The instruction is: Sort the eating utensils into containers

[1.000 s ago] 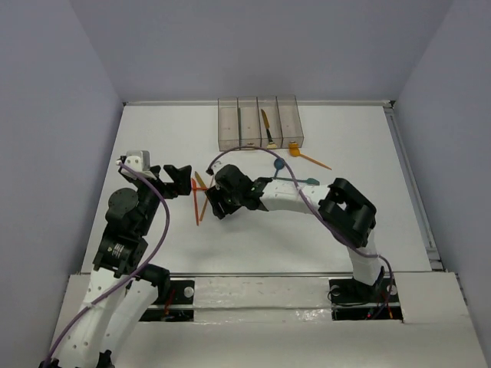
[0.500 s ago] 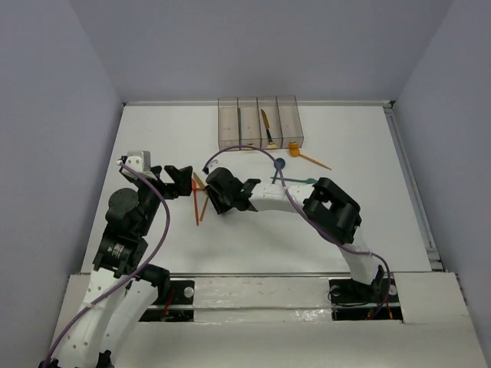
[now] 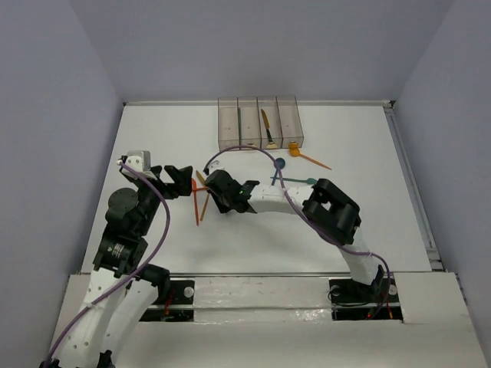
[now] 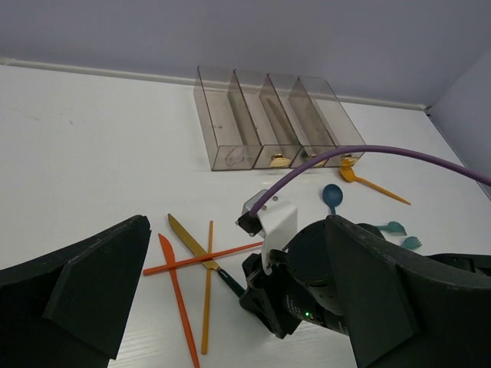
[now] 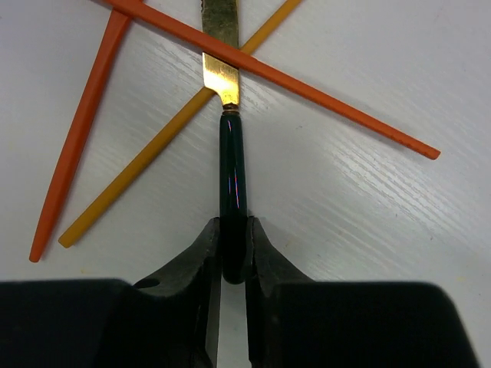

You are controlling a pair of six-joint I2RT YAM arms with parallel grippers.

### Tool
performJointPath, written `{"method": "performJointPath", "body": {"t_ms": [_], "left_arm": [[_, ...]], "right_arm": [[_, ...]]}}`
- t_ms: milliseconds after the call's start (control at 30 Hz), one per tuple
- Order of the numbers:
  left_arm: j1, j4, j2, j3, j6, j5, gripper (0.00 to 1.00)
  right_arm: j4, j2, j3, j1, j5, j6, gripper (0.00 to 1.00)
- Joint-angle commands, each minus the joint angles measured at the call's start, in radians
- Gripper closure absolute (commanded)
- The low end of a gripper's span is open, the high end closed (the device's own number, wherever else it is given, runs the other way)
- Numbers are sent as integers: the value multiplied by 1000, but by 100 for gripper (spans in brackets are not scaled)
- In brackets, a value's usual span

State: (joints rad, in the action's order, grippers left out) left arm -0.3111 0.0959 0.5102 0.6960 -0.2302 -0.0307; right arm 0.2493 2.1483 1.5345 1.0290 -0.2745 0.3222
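I should next move my right gripper up and outward over the container holding another gold-bladed knife (image 3: 267,126), then lower and release its knife there, since the knives match.
My right gripper (image 5: 234,249) is shut on the dark green handle of a gold-bladed knife (image 5: 232,180) that lies flat on the table; the gripper also shows in the top view (image 3: 215,199). The knife's blade runs under an orange-red stick (image 5: 307,92), with two more orange sticks (image 5: 80,138) beside it. My left gripper (image 3: 178,182) is open and empty, just left of this pile. The four joined smoky-grey containers (image 3: 259,123) stand at the back; two of them hold thin utensils. A blue spoon (image 3: 279,163), an orange spoon (image 3: 307,157) and teal pieces (image 3: 303,181) lie in front of the containers.
My right arm (image 3: 291,201) stretches across the middle of the table from the right. Its purple cable (image 4: 368,157) arcs above the spoons. Grey walls close in the table at the back and both sides.
My right gripper has moved a little left, up to the pile of sticks, and now sits on the knife handle. The left arm has not moved.
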Motion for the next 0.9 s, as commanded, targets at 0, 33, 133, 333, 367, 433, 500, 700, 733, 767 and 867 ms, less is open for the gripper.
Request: {"method": "performJointPath", "body": {"t_ms": [0,33,133,333,367,433,500,700,733,767,867], "left_arm": [[7,-35,4,28,-8,12,1],[7,-35,5,28,-8,12,1],[7,-35,7,28,-8,15,1],[17,-35,8,28,-8,18,1],[17,-35,8,30,-8,18,1],[17,-35,7,28,-9,21,1],[17,-36,7,28,-9,25,1],[17,-36,5,28,-9,25,1],[17,-36,5,28,-9,26,1],[17,-36,5,27,-9,25,1],[17,-38,5,28,-9,25,1]], "right_arm": [[50,10,-28,9,-32,17,89],[44,-5,-33,9,-28,17,92],[38,-44,-45,9,-12,17,99],[37,-123,-71,9,34,38,100],[59,-137,-73,9,26,40,100],[73,-152,-89,9,-18,43,100],[80,-171,-108,0,-49,43,100],[145,-180,-125,0,-233,31,100],[156,-185,-126,0,-253,26,100],[165,-185,-123,0,-271,25,100],[244,-179,-103,0,-328,26,100]]}}
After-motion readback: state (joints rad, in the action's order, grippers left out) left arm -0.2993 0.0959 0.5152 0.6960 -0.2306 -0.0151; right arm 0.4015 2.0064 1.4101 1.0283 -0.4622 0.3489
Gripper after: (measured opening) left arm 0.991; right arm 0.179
